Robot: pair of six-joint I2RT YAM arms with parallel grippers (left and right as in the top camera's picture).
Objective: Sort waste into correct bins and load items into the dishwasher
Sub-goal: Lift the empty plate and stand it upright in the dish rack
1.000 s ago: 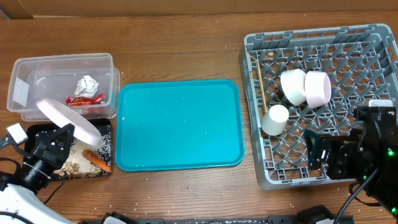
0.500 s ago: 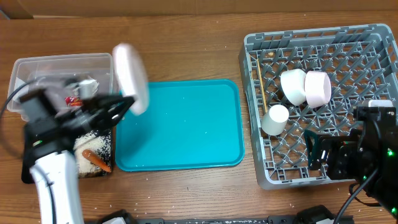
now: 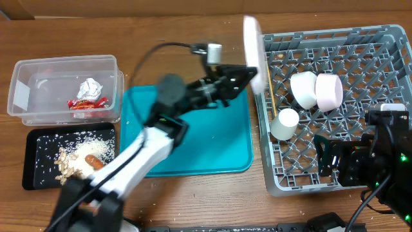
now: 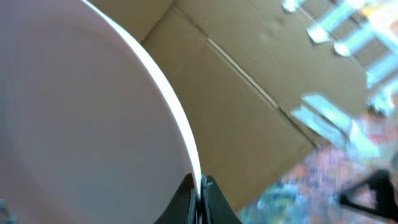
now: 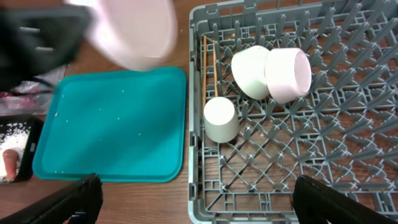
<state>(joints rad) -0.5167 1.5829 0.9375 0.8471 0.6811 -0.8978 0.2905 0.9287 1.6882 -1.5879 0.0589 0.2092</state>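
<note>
The left gripper shifts toward the bowls next and lowers the white plate beside them, since the plate is still above the rack's side.
My left gripper (image 3: 248, 74) is shut on the rim of the white plate (image 3: 252, 45), holding it on edge above the left wall of the grey dish rack (image 3: 386, 38). In the left wrist view the plate (image 4: 81, 124) fills the left side, with the jaws (image 4: 200, 193) pinching its rim. Two white bowls (image 3: 302, 89) (image 3: 329, 90), a white cup (image 3: 284, 124) and chopsticks (image 3: 267, 77) lie in the rack. My right gripper (image 5: 199, 208) is open and empty over the rack's front edge (image 5: 348, 155). The clear tub (image 3: 64, 67) holds the red wrapper (image 3: 87, 103) and paper ball (image 3: 90, 87). The black tray (image 3: 35, 167) holds the carrot (image 3: 95, 161), peanut shells (image 3: 67, 164) and rice.
The teal serving tray (image 3: 193, 142) lies between the bins and the rack, under my left arm. A cardboard wall runs along the table's far edge. The right arm's body (image 3: 380, 161) covers the rack's front right corner.
My left arm swung the plate from above the black tray rightward across the teal tray to the rack's left edge. The right arm has not moved.
</note>
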